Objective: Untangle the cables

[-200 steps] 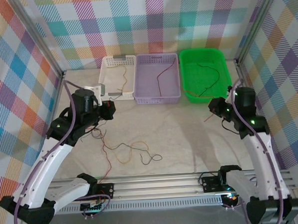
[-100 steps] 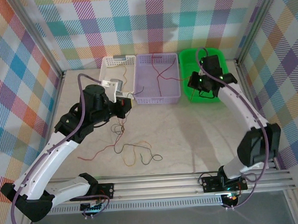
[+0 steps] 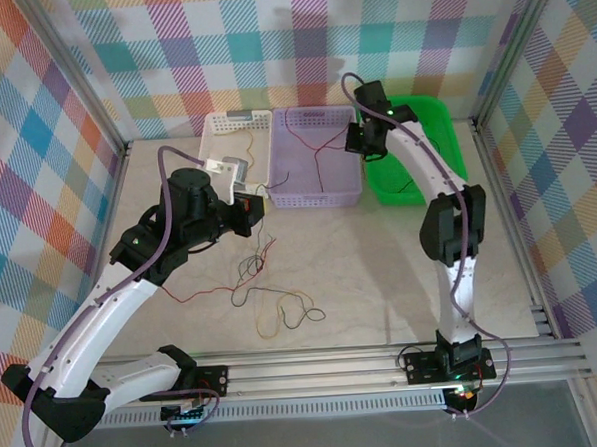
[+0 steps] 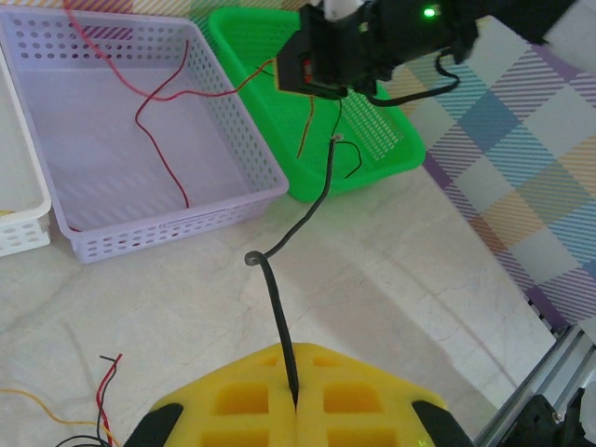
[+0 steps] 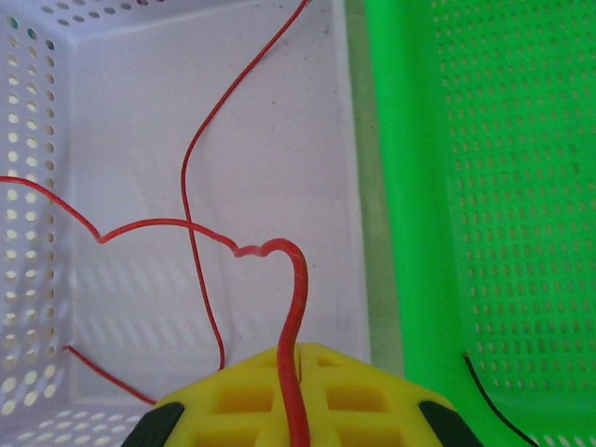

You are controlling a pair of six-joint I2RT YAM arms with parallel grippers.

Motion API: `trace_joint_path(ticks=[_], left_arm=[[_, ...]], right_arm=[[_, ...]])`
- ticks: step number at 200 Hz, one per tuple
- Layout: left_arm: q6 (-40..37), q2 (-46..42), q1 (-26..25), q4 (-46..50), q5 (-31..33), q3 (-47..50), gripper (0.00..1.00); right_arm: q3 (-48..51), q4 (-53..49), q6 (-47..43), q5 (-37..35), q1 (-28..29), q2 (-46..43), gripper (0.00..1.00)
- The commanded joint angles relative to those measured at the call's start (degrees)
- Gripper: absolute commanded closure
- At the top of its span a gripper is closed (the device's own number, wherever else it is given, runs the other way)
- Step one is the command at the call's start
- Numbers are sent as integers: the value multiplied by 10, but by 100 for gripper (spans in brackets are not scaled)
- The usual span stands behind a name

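Observation:
The robot's right gripper should first move away from the green basket and down, to release the red cable in the lilac basket (image 3: 317, 194), whose bottom holds red wire.
The cables lie as a loose tangle (image 3: 272, 297) of thin red, yellow and black wires on the table in front of my left arm. My left gripper (image 3: 250, 208) hangs just before the baskets. It is shut (image 4: 296, 402) on a black cable (image 4: 275, 298) that rises stiffly from its yellow fingers (image 4: 233, 400) toward the green basket. My right gripper (image 3: 359, 140) hovers over the right rim of the lilac basket (image 3: 317, 194). It is shut (image 5: 300, 358) on a red cable (image 5: 296, 279), whose length loops down inside that basket.
Three baskets stand in a row at the back: white (image 3: 214, 138) with a yellow wire, lilac (image 5: 56, 112) with red wires, green (image 3: 444, 126) with a black wire (image 5: 489, 400). Checked walls close in three sides. A metal rail (image 3: 326, 367) runs along the near edge.
My right arm swung left from the green basket to the lilac one, carrying the red cable. The left arm barely moved. The tangle on the table shifted slightly.

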State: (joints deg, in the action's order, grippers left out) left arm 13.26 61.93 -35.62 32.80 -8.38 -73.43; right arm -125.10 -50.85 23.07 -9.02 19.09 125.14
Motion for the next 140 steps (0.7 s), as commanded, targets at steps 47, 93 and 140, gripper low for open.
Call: trace_joint_path(ticks=[47,93,140], left_arm=[[-10,-4,-7,-14,-10,-7,100],[-12,-8,-8,-12,-8,-5,100],[-10,-4,-8,-15,-13,-4,100]], right_arm=[[-273,-131,-29,-33,40,181,100],[-282,-127,-19,-14,41,229,100],[-260,-119,-17,-13,44,236,100]])
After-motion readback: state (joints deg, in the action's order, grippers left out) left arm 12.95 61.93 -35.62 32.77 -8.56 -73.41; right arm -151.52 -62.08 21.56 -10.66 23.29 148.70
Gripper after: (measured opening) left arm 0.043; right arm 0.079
